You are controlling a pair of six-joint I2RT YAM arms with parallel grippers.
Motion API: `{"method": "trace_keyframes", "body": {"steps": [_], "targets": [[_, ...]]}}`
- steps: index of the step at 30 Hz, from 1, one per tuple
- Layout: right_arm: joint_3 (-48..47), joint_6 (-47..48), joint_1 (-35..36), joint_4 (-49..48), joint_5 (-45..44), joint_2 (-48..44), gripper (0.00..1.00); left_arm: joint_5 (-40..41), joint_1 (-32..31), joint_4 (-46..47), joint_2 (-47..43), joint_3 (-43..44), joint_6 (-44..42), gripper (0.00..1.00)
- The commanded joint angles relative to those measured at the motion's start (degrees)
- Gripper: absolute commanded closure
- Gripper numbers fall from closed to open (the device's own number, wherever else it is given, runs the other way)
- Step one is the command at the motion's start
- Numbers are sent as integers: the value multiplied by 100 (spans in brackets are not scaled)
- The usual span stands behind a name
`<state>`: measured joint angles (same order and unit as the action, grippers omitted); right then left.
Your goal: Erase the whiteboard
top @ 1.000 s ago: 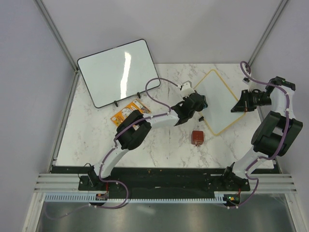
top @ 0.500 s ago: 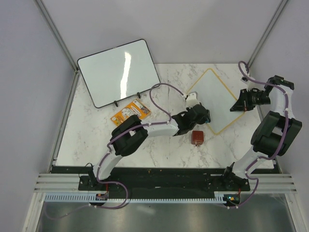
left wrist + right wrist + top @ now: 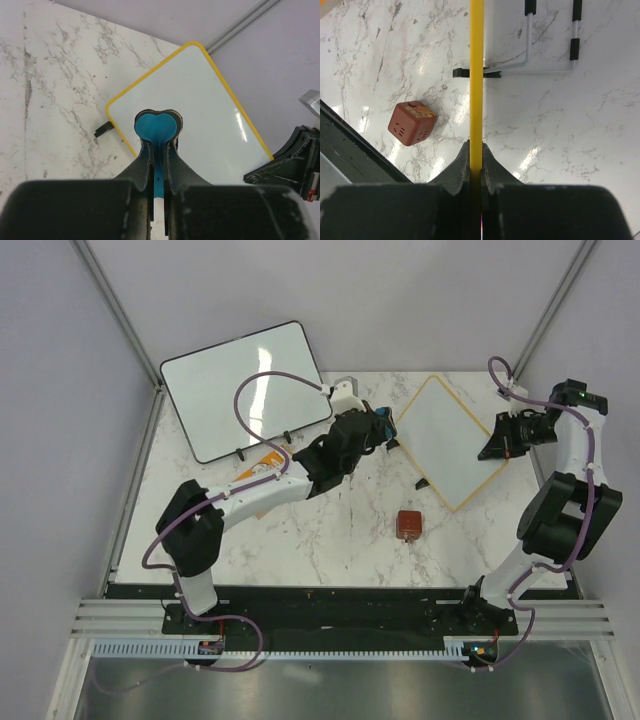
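Observation:
The whiteboard shows plain white, so the left gripper will next pull back, go down to the bare tabletop [image 3: 348, 483] beside the orange packet and let go of the eraser.
The whiteboard [image 3: 447, 440], small with a yellow frame, lies turned like a diamond at the back right of the table. Its face [image 3: 200, 100] shows plain white, with no writing that I can see. My left gripper [image 3: 383, 430] is shut on a blue eraser [image 3: 156, 127] and sits just off the board's left corner. The eraser's rounded tip hangs over that corner. My right gripper [image 3: 498, 448] is shut on the board's right edge, seen edge-on as a yellow strip [image 3: 476, 75] between its fingers [image 3: 462, 165].
A larger black-framed whiteboard [image 3: 245, 390] leans at the back left. An orange packet [image 3: 262, 468] lies partly under my left arm. A red-brown cube [image 3: 408, 524] sits near the board's lower corner. Black feet [image 3: 422, 483] and a wire stand [image 3: 550, 50] are fixed to the board's back.
My left arm has swung from the board's near-left edge by the cube up and left to its far-left corner, eraser still held. The right gripper has shifted slightly with the board.

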<state>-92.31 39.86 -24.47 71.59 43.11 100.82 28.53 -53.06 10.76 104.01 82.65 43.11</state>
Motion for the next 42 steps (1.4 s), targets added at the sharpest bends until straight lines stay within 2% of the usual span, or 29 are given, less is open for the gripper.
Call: {"method": "trace_keyframes", "body": {"steps": [1,13,23,29,30,31,33,34,36,42], "targets": [[-524,-215,-14,-207,259,25,100,249,-20,-145,-398,-416,-523,98],[-648,-646,117,-566,847,360,100,416,-29,-127,-891,-1409,-585,98],[204,-1533,214,-1982,831,219,100,487,-64,-118,-1163,-1937,-523,98],[688,-1455,223,-2264,716,219,100,469,-100,-136,-1233,-2042,-514,98],[741,-1402,232,-2264,664,211,96,460,-108,-136,-1234,-2051,-541,98],[828,-1332,223,-2264,620,184,86,460,-108,-145,-1251,-2043,-558,98],[899,-1261,223,-2273,558,167,74,469,-108,-154,-1304,-2060,-611,98],[951,-1218,232,-2290,532,132,65,469,-108,-154,-1321,-2069,-620,98],[961,-1261,223,-2343,470,149,58,478,-108,-180,-1418,-2095,-681,98],[689,-1445,232,-2369,531,412,50,495,-108,-268,-1646,-2236,-769,98]]}}
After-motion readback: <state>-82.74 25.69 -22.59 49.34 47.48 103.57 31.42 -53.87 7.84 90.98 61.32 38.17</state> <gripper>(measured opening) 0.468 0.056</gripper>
